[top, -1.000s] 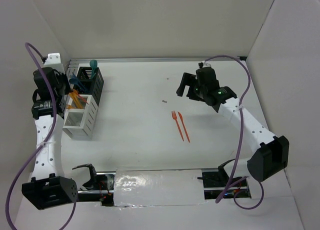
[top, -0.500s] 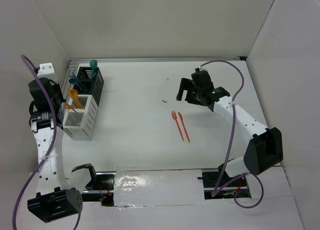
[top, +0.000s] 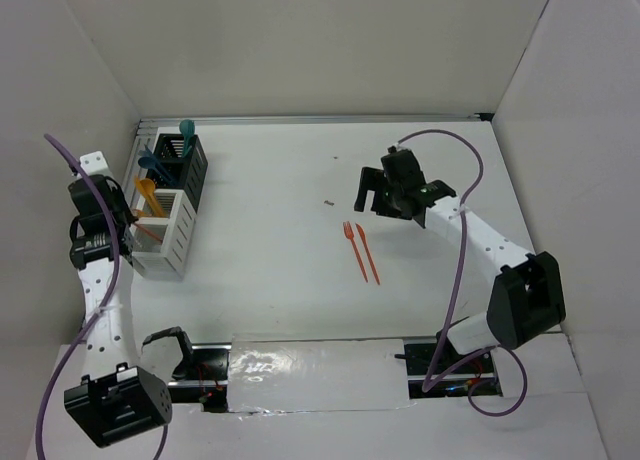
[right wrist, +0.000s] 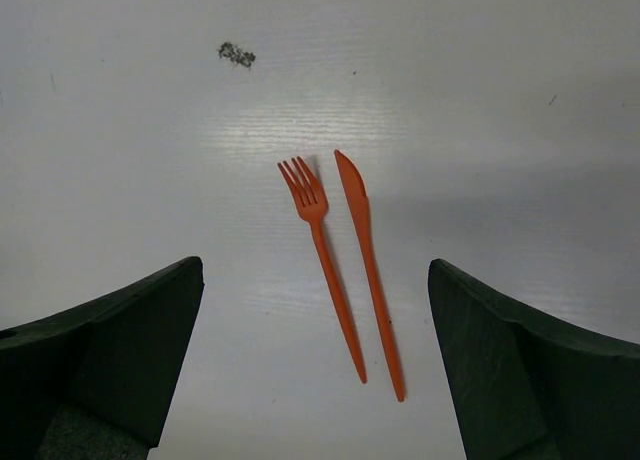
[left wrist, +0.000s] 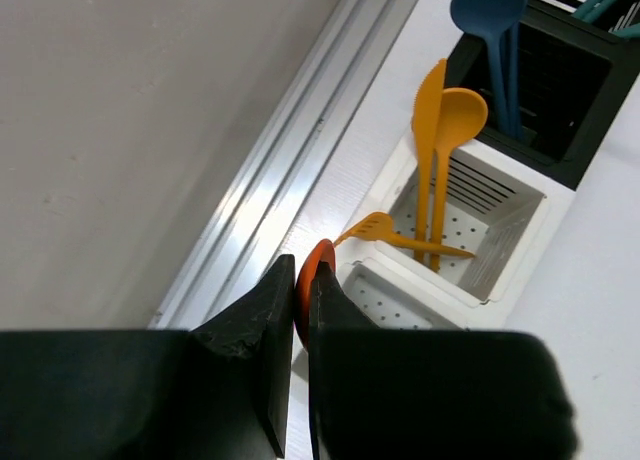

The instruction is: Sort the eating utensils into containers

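Next, my right gripper lowers and draws back onto the fork's handle behind the tined head point(top: 352, 243) point(right wrist: 321, 243), which lies below the open fingers and nearer my base.
My left gripper point(left wrist: 302, 290) is shut on an orange utensil point(left wrist: 314, 270); its rounded end shows between the fingers. Its handle hangs over the nearest white bin point(top: 165, 220). The nearest white bin point(left wrist: 400, 298) looks empty. The middle white bin point(left wrist: 520, 242) holds an orange knife, spoon and fork. The black bin point(left wrist: 590, 90) holds dark blue and teal utensils. My right gripper point(right wrist: 315, 310) is open above an orange fork point(right wrist: 322, 250) and an orange knife point(right wrist: 366, 255), which lie side by side on the table point(top: 358, 248).
A side wall and a metal rail point(left wrist: 290, 150) run close along the left of the bins. A small dark speck point(top: 328, 202) lies on the table beyond the fork. The right arm's purple cable point(top: 455, 240) loops over the right side.
My left gripper has moved nearer along the bins, to the nearest white bin, still holding the orange utensil. My right gripper has shifted a little toward the fork and knife.
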Tool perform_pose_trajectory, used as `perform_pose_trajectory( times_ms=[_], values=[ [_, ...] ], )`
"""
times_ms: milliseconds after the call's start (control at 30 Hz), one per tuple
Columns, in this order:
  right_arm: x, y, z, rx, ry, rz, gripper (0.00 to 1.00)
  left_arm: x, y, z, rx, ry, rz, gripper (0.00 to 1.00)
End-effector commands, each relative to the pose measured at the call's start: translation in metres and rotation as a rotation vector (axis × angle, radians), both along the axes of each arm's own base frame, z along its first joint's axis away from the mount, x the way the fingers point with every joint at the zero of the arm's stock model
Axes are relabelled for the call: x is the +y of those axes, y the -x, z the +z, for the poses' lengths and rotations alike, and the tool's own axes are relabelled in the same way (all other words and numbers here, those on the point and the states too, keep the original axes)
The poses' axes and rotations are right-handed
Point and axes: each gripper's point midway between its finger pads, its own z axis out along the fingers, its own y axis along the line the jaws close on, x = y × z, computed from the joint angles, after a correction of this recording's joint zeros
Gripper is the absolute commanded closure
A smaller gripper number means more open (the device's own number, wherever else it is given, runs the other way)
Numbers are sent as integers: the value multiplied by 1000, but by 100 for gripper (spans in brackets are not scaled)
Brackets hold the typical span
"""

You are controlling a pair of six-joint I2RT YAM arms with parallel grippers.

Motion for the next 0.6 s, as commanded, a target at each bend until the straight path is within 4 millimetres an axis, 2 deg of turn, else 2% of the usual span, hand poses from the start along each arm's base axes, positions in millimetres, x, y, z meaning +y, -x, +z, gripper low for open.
perform_pose_trajectory(
  times_ms=[0,133,267,300,367,400,467,500,533,567],
  values=[
    [-2,-1,-10,-7,-3,6,0,-3,-14,2,-54,54,-19,89],
    [-1,9,-27,24,-5,20,3,4,-7,3,-71,78,2,80],
    [2,11,-33,37,-12,35,7,2,-5,26,-114,41,-37,68],
    [2,11,-35,42,-7,38,7,0,-5,27,-111,46,-46,53],
    [1,10,-37,47,-2,40,10,-2,-7,41,-131,37,-58,38],
    [1,10,-40,55,2,40,11,-4,-8,48,-140,32,-70,27],
    [1,15,-49,74,4,48,14,-10,-10,65,-165,33,-100,15],
    [4,14,-49,68,-1,62,15,-23,-15,69,-171,55,-163,9],
    [2,17,-54,79,5,63,16,-32,-18,85,-199,54,-203,8],
    [2,21,-62,100,13,65,18,-42,-22,93,-212,65,-251,7]
  ],
)
